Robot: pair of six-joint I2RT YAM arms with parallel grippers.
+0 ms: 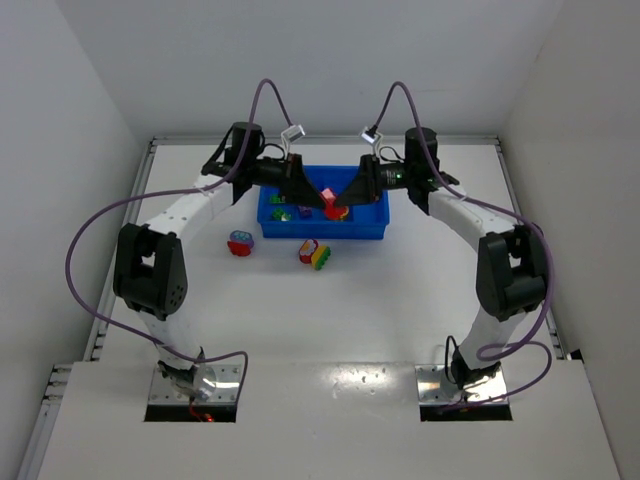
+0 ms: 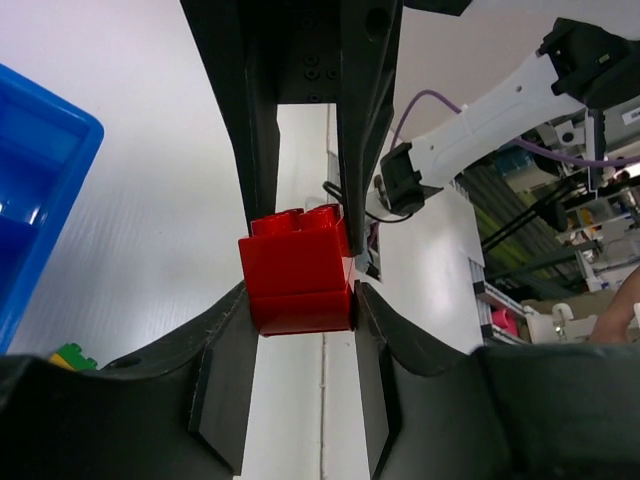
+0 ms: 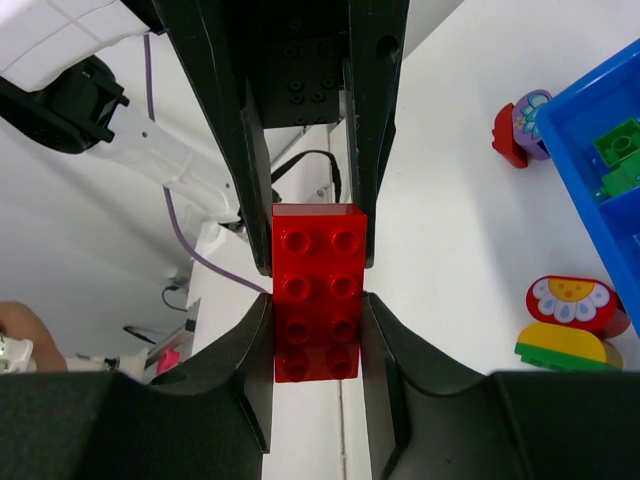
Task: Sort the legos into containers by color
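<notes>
Below my left gripper, to its right in the top view, is the blue tray's end section, clear of green legos, so next I move over it, lower and release.
A red lego hangs above the blue tray, held from both sides. My left gripper is shut on its left end and my right gripper is opening on its right end. In the left wrist view the red lego sits between my left gripper's pads, with the other arm's fingers on its far end. In the right wrist view the red lego shows eight studs, as my right gripper lets go of it. Green legos lie in the tray's left compartments.
A red and purple flower piece and a red, yellow and green piece lie on the white table in front of the tray. They also show in the right wrist view, the flower piece and the other piece. White walls close in the table.
</notes>
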